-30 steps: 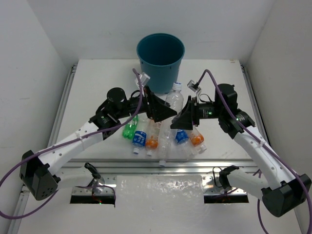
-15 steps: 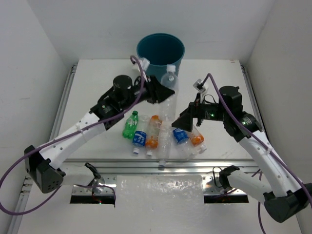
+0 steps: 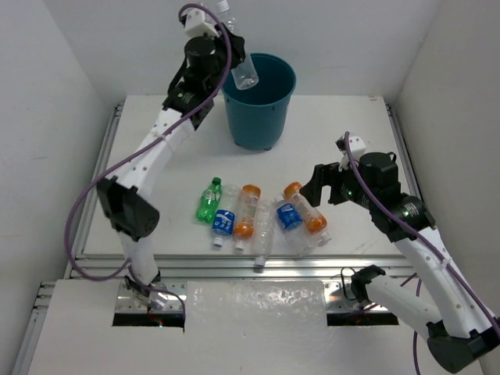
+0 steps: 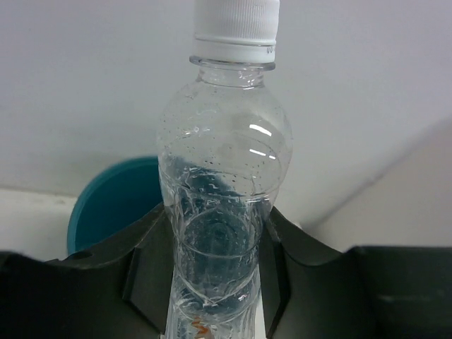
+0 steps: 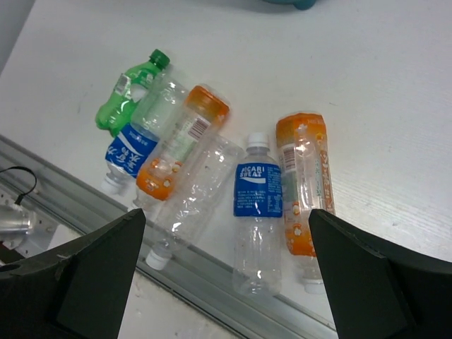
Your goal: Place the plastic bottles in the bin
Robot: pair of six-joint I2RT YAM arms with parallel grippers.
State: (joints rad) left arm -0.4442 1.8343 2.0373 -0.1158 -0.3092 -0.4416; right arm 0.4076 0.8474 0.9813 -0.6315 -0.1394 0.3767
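Observation:
I need to lower my right gripper next, with its open fingers on both sides of the end orange bottle's middle (image 3: 310, 211) (image 5: 304, 195) below. The bare tabletop on one side of that bottle leaves room for a finger.
My left gripper (image 3: 232, 56) is raised high over the left rim of the teal bin (image 3: 258, 117) and is shut on a clear, label-free plastic bottle (image 3: 241, 69). In the left wrist view this bottle (image 4: 222, 191) stands cap-up between the fingers (image 4: 148, 275), with the bin (image 4: 113, 205) behind and below. Several plastic bottles lie in a row near the table's front: green (image 3: 208, 200), blue-labelled (image 3: 224, 223), orange (image 3: 245, 215), clear (image 3: 264, 234), blue-labelled (image 3: 288, 217), orange (image 3: 308, 211). My right gripper (image 3: 314, 186) hovers open just right of them, holding nothing.
A metal rail (image 3: 234, 262) runs along the table's front edge, close to the bottles' caps. White walls close in the left, right and back sides. The right wrist view looks down on the bottle row (image 5: 258, 205) and the rail (image 5: 233, 307).
The left arm closed on the clear bottle, took it from the right gripper in mid-air and carried it up over the bin. The right gripper opened wide and drew back to the right.

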